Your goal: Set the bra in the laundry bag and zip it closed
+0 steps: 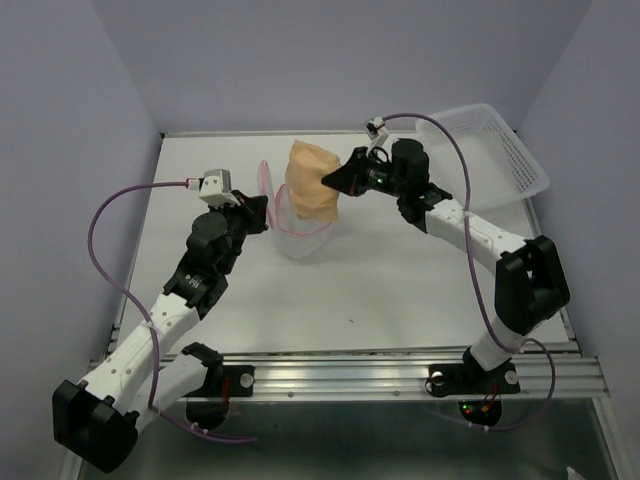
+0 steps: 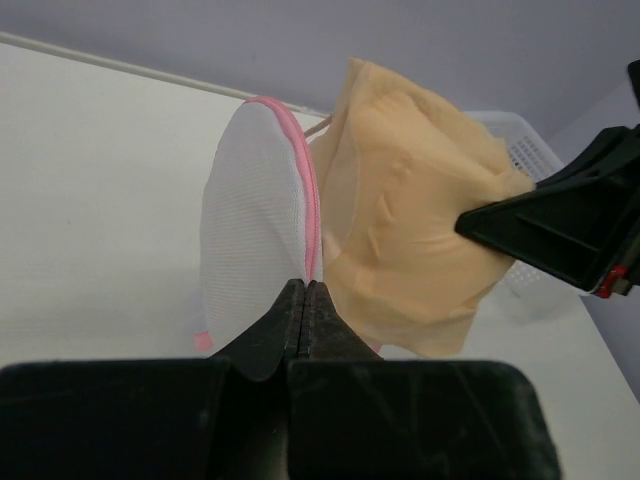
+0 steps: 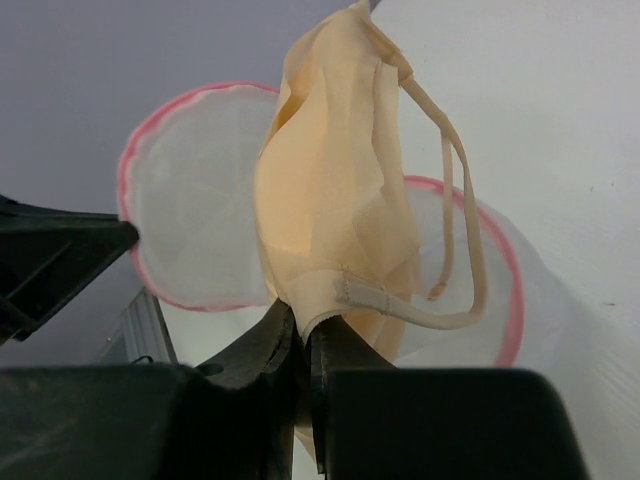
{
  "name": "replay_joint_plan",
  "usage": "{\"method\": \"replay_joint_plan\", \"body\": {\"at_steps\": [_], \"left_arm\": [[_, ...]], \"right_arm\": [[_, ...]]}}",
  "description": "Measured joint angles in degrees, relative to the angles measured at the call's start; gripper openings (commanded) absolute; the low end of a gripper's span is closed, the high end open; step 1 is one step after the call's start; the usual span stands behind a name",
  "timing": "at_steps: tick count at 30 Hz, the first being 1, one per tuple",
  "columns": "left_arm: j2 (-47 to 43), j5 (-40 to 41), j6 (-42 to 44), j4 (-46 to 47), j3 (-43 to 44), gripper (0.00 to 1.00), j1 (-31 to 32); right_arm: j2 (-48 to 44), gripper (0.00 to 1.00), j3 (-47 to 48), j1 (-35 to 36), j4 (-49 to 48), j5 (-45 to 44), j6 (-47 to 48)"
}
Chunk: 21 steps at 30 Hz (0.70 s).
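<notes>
My right gripper next lowers the bra toward the laundry bag's uncovered opening, below the gripper and to its left in the top view, and releases it inside.
The peach-beige bra hangs bunched above the open mouth of the white mesh laundry bag, which stands at the table's middle back. My right gripper is shut on the bra's edge band, with a strap dangling. My left gripper is shut on the bag's pink zipper rim and holds the round lid upright and open. The bra hangs just right of the lid. The lid and the bag's mouth rim also show in the right wrist view.
A white slotted plastic basket sits tilted at the back right edge of the table. Walls close in the table's back and sides. A metal rail runs along the near edge.
</notes>
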State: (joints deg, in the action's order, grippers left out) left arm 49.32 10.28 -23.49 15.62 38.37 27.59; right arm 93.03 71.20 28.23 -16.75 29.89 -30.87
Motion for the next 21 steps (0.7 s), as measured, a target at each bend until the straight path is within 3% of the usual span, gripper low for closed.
{"method": "replay_joint_plan", "body": {"at_steps": [10,21], "left_arm": [[0.0,0.0,-0.2,0.0,0.0,0.0,0.0],[0.0,1.2,-3.1,0.0,0.0,0.0,0.0]], "right_arm": [[11.8,0.01,4.9,3.7,5.3,-6.0,4.4],[12.0,0.01,5.1,8.2,11.8,-7.8,12.4]]}}
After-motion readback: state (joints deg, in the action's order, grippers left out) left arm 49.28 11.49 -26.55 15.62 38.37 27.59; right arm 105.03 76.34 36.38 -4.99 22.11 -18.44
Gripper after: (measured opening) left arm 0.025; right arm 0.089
